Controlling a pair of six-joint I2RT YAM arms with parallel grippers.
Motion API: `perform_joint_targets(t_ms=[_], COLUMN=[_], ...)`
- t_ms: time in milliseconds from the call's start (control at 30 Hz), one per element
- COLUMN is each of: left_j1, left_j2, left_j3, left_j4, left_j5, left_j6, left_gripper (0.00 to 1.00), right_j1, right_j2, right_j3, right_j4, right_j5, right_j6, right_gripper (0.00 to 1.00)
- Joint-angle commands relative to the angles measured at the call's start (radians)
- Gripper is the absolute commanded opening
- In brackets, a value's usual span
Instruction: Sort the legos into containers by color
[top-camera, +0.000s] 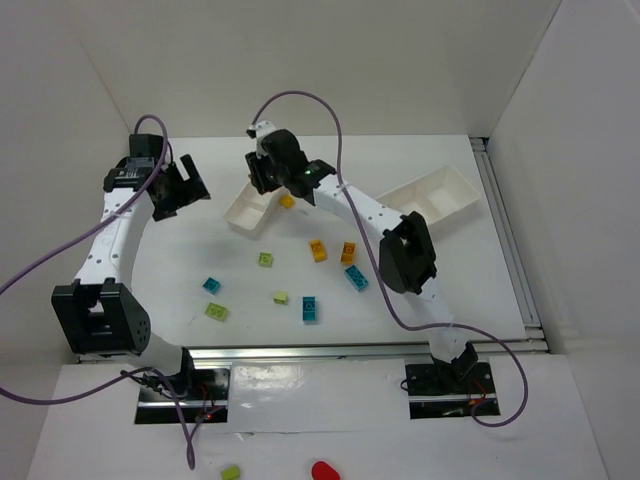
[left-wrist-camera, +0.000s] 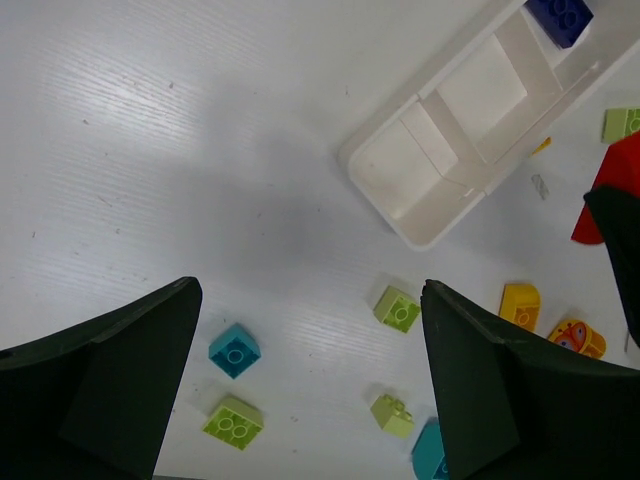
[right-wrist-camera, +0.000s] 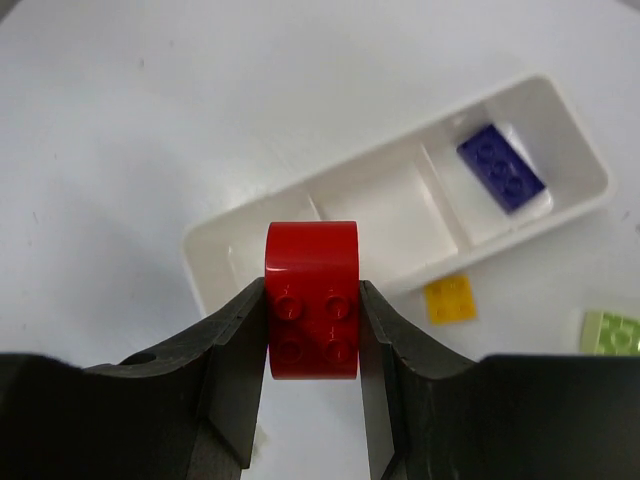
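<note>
I will move my right gripper down toward the tray's empty middle section (right-wrist-camera: 388, 216) next and let go of the red brick (right-wrist-camera: 312, 300) there, since that section is below that gripper.
My right gripper (right-wrist-camera: 312, 330) is shut on a red brick (right-wrist-camera: 312, 300) and holds it above a white three-part tray (right-wrist-camera: 385, 205). A purple brick (right-wrist-camera: 502, 167) lies in that tray's right compartment. In the top view the right gripper (top-camera: 265, 180) hangs over this tray (top-camera: 245, 212). My left gripper (top-camera: 185, 195) is open and empty, high above the table to the tray's left. Below it in the left wrist view (left-wrist-camera: 310, 380) lie a cyan brick (left-wrist-camera: 234, 350) and lime bricks (left-wrist-camera: 233, 422) (left-wrist-camera: 397, 308).
A second white tray (top-camera: 435, 193) stands at the back right. Loose on the table are a yellow brick (top-camera: 287, 201), two orange bricks (top-camera: 318, 250) (top-camera: 348, 252), cyan bricks (top-camera: 356, 277) (top-camera: 311, 309) (top-camera: 212, 285) and lime bricks (top-camera: 265, 259) (top-camera: 280, 297) (top-camera: 216, 311).
</note>
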Motion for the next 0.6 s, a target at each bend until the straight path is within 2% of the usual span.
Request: perform_joint_targets(t_ms=[0,100,333,367,400,467,567], left_j1=[0.009,0.009,0.018,0.018,0.018,0.018,0.018], left_j2=[-0.031,-0.031,-0.041,-0.041,-0.041,-0.031,-0.031], left_j3=[-0.014,-0.014,-0.034,-0.034,-0.034,-0.025,-0.025], left_j4=[0.001,-0.01,-0.01,-0.01,-0.019,-0.019,-0.019], left_j5=[0.05,0.05,0.059,0.059,0.059,0.059,0.068], left_j6=[-0.012,-0.012,-0.003,-0.003,-0.003,-0.003,-0.003], left_gripper=[1.0,1.0,1.0,1.0,1.0,1.0,1.0], right_j1=[-0.01,-0.01,-0.01,-0.01,-0.01,-0.001,-0.001], right_j2=[0.122,0.184,0.258,0.258,0.271,0.272,0.181], right_j3=[0.115,0.201,0.253,0.262,0.281,0.29,0.235], right_j4=[0.047,0.077,0.168,0.179,0.179,0.189,0.235], right_j5=[0.022,0.032,0.072,0.072,0.072,0.072,0.124], right_j6=[-0.009,-0.009,-0.009,-0.009,-0.009,-0.009,-0.009], right_gripper=[0.36,0.36,0.42,0.47,0.65,0.81,0.88])
